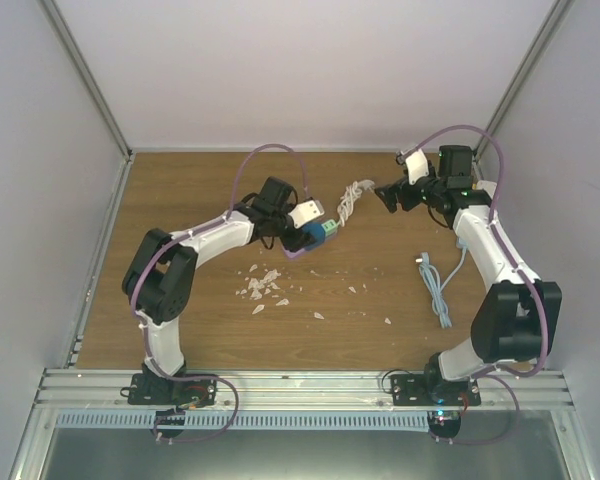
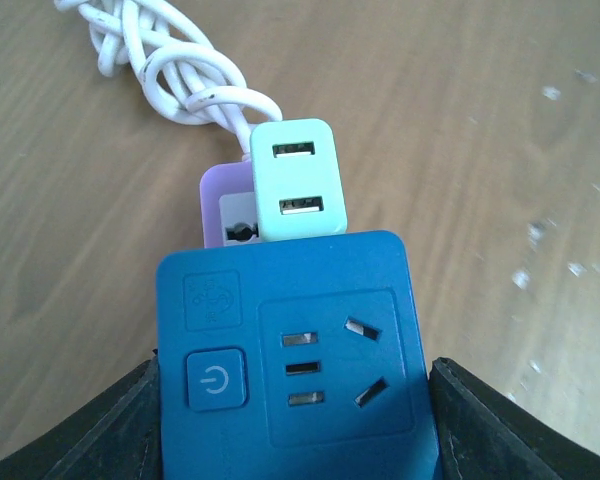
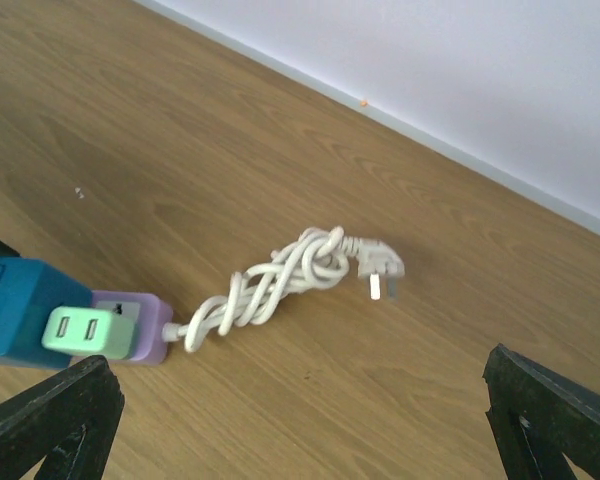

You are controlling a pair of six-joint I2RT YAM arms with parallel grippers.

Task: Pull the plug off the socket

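Note:
My left gripper draws back next, turning clockwise in the top view, and releases the blue socket block beside the scraps, since that spot lies back of the gripper.
My left gripper is shut on a blue socket block with a power button, its fingers pressing both sides. A mint-green USB plug sits in a purple socket just beyond the blue block. A knotted white cord runs off the purple socket. In the top view the block and green plug are at table centre. My right gripper is open and empty, above the cord's far end. Its view shows the green plug, purple socket, cord and its pronged end.
A loose light-blue cable lies on the wooden table by the right arm. Small white scraps are scattered in front of the left arm. White walls close the table at the back and both sides.

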